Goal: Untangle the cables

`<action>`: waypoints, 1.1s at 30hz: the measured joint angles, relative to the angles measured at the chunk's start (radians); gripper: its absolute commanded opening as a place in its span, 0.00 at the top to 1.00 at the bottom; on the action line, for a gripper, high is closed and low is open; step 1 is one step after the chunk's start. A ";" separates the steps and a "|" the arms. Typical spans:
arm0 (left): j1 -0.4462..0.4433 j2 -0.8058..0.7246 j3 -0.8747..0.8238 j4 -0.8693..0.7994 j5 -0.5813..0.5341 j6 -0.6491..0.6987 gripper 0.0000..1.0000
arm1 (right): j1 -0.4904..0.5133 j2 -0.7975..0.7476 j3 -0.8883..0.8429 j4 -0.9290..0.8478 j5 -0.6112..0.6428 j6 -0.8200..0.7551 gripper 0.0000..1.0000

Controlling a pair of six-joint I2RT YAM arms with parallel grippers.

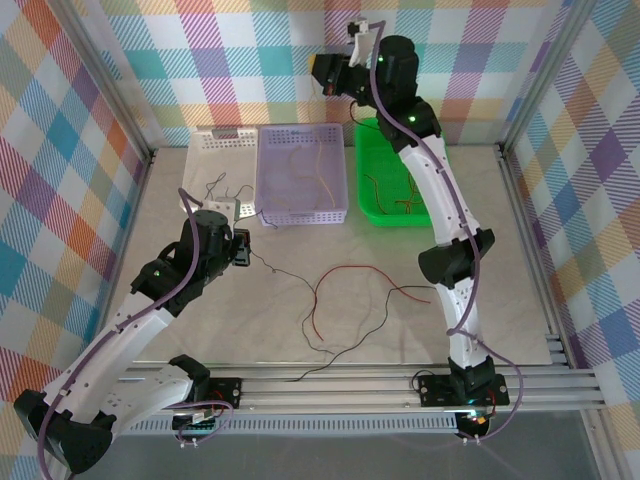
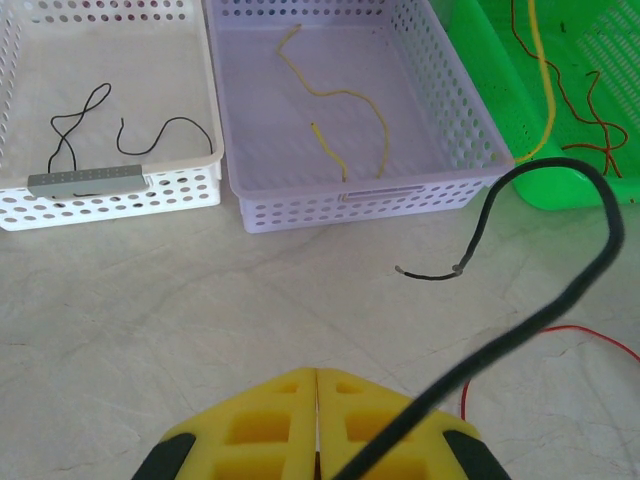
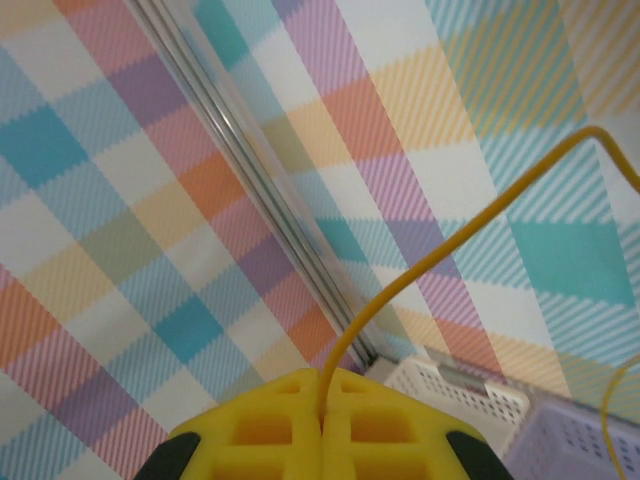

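Note:
My raised right gripper lowers over the inside of the lavender basket (image 1: 302, 172) (image 3: 562, 440) next and releases the matching cable, since the basket below already holds yellow cable.
My left gripper (image 1: 243, 247) (image 2: 318, 378) hangs low over the table in front of the baskets, shut on a black cable (image 2: 560, 300). That cable arcs up to the right and ends loose (image 2: 430, 273). My right gripper (image 1: 326, 72) (image 3: 322, 378) is raised high by the back wall, shut on a yellow cable (image 3: 450, 250) that curves up and away. A long red cable (image 1: 350, 275) and a thin black cable (image 1: 300, 345) lie crossed on the table's middle. A yellow cable (image 2: 345, 95) lies in the lavender basket. Black cables (image 2: 75, 125) lie in the white basket.
Three baskets stand along the back: white (image 1: 222, 135), lavender (image 1: 272, 205) and green (image 1: 372, 212), the green one holding only red wires (image 2: 580, 110). The right arm (image 1: 440, 210) reaches over the green basket. Checked walls and metal posts close in the table.

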 measured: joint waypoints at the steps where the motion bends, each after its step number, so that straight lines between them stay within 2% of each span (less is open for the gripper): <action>1: 0.000 0.000 0.000 0.000 0.000 0.000 1.00 | -0.001 -0.008 0.002 0.007 0.000 0.003 1.00; 11: 0.000 0.000 0.000 0.000 0.002 0.000 1.00 | -0.022 0.008 0.010 0.042 -0.004 0.030 1.00; 23: 0.000 0.006 0.000 0.000 0.002 0.000 1.00 | -0.024 0.214 -0.014 0.026 -0.013 0.028 1.00; 33: 0.000 0.006 0.000 0.000 0.008 0.000 1.00 | 0.047 0.235 -0.175 -0.018 -0.027 -0.021 1.00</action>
